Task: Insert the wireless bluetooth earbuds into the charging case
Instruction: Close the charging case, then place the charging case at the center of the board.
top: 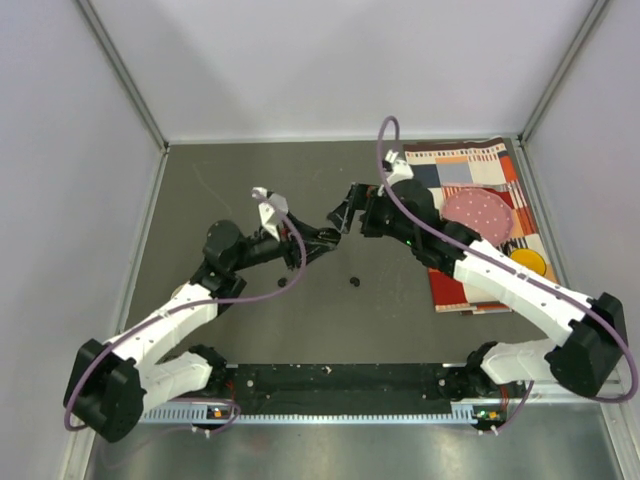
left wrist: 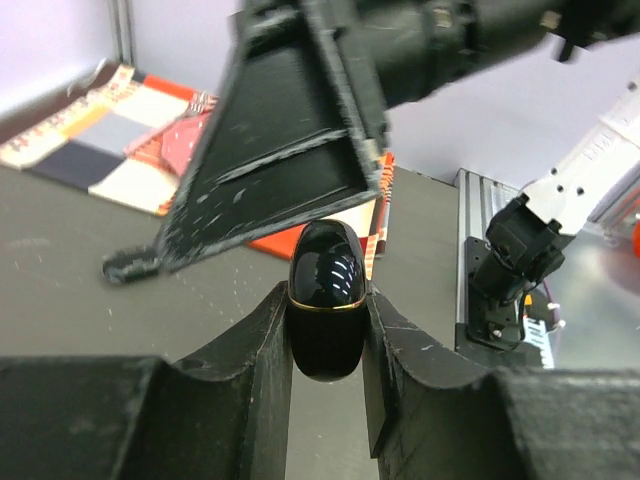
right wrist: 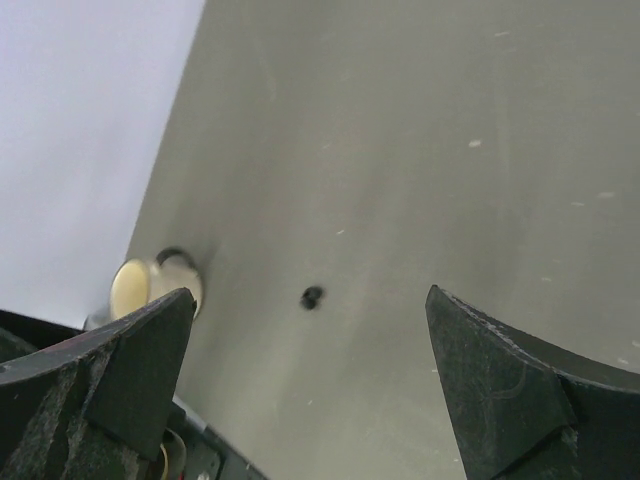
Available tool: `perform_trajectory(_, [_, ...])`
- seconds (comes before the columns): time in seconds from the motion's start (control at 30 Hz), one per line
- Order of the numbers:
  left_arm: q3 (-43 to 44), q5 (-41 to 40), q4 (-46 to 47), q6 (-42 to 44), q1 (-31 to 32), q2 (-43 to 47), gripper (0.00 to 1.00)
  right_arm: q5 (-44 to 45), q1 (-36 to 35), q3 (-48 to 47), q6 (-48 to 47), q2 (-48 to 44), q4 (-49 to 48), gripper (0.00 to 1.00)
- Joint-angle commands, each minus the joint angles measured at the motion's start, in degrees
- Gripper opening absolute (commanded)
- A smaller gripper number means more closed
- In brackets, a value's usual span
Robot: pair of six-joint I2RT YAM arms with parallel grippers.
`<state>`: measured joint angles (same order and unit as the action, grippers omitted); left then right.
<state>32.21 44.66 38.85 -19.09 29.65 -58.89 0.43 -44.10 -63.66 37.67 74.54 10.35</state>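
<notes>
Next, my left gripper brings the charging case (left wrist: 326,335) down, tilting toward the table, onto the bare tabletop beyond the earbuds and releases it, because that spot is clear.
My left gripper (left wrist: 325,292) is shut on the charging case (left wrist: 326,335), a glossy black oval pod with a thin gold band, closed and held upright above the table. In the top view that left gripper (top: 322,241) meets my right gripper (top: 346,216) at mid-table. One finger (left wrist: 285,150) of the right gripper hangs just above the case without touching it. The right gripper (right wrist: 308,293) is open and holds nothing. One tiny black earbud (right wrist: 312,297) lies on the table below it. Two earbuds show from above, one (top: 353,281) near centre and another (top: 282,284) to its left.
A patterned cloth (top: 470,165) lies at the back right, bearing a pink dotted disc (top: 478,212) and a yellow disc (top: 528,263). A cream round thing (right wrist: 150,283) sits at the left of the right wrist view. Grey walls enclose the table on three sides.
</notes>
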Motion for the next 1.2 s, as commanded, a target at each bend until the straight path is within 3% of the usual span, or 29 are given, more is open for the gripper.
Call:
perform_trajectory(0.0, [10.8,-6.6,-15.2,-4.7,-0.2,-4.6,0.00,16.7,0.4,2.5,2.7,-6.1,3.9,0.99])
perform_trajectory(0.1, [14.8,-6.7,-22.6,-7.6,-1.0,-10.8,0.00,22.0,0.8,3.6,3.8,-8.5,5.4,0.99])
perform_trajectory(0.33, [16.8,-2.3,-17.8,-21.2,-5.1,-23.9,0.00,25.9,1.7,7.0,6.6,-13.2,7.5,0.99])
perform_trajectory(0.97, [29.9,-0.9,-23.6,-25.2,-13.4,-45.1,0.00,23.0,3.3,9.7,7.7,-15.7,7.9,0.99])
perform_trajectory(1.17, [32.5,-4.4,-24.2,-26.1,-14.1,-49.6,0.03,22.4,3.5,10.4,7.6,-16.5,8.0,0.99])
